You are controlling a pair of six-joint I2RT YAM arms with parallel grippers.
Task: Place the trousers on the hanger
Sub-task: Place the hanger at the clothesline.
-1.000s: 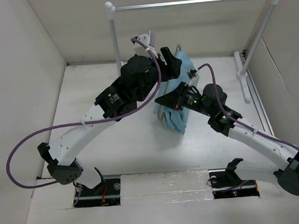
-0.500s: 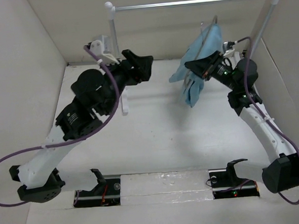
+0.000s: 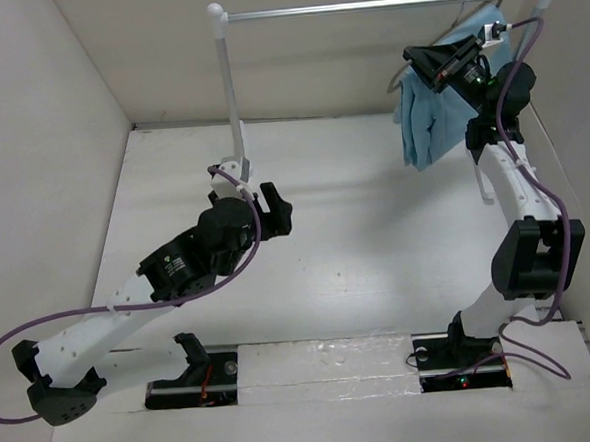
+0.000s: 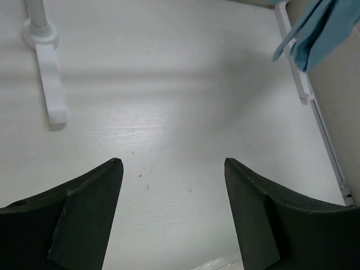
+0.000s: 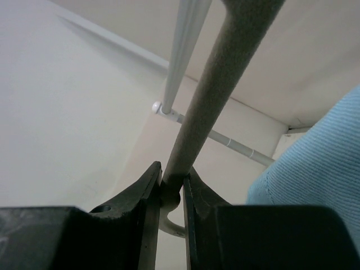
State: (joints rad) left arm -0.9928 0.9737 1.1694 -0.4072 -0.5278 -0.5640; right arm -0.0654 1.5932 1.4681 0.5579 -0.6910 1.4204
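I need to move my right gripper to the right in the top view, toward the bar's white end with the cap, and release the hanger (image 3: 463,12), as the hanger's hook is at the bar.
The light blue trousers (image 3: 431,122) hang folded over the grey wire hanger (image 3: 463,12), high at the right end of the rack's silver bar (image 3: 372,6). My right gripper (image 3: 427,61) is raised there and is shut on the hanger; in the right wrist view the jaws (image 5: 171,171) clamp the hanger's grey rod (image 5: 216,84), with the trousers (image 5: 315,169) at the right. The hook seems to be at the bar, but I cannot tell whether it rests on it. My left gripper (image 3: 279,207) is open and empty, low over the table (image 4: 173,169), far from the trousers (image 4: 323,28).
The white-posted rack stands at the back: left post (image 3: 229,85) with its foot (image 4: 48,84) near my left gripper, right post (image 3: 514,67) and its foot (image 3: 479,160) below the trousers. Walls enclose the table on the left, back and right.
My right arm has lifted the hanger with the trousers up and right to the rack bar's right end. My left arm has let go and drawn back down over the middle-left table.
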